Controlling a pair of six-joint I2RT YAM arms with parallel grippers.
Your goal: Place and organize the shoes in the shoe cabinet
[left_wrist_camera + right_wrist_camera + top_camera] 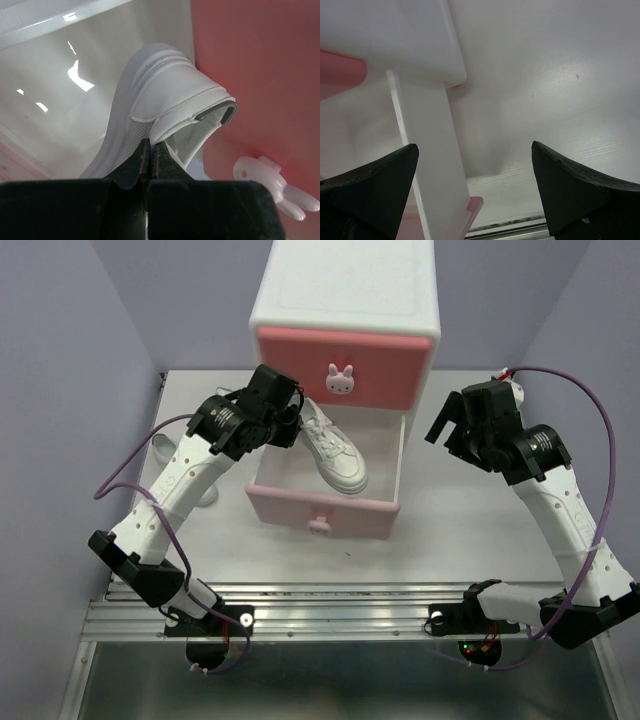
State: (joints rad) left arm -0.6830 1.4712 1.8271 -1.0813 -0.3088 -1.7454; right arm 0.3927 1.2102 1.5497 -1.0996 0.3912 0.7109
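Note:
The pale pink drawer's empty bottom is below my left gripper and to its right in the top view, so I need to lower the hanging sneaker that way and release it.
A white sneaker [335,452] hangs tilted over the open pale pink lower drawer [322,508] of the white shoe cabinet [345,285], heel up by the darker pink upper drawer front [300,355]. My left gripper [290,425] is shut on it; in the left wrist view the gripper [150,148] pinches the collar of the shoe [150,85] next to the upper bunny knob [272,186]. A second white sneaker [165,447] lies on the table, partly hidden under my left arm. My right gripper [445,428] is open and empty, right of the drawer. The orange shoes are out of view.
The upper drawer is closed, with its bunny knob [341,380]. The right wrist view shows the drawer's white side wall [427,145], its pale pink front corner [474,206], the white table [545,75] and the table's front edge. Purple walls enclose the table.

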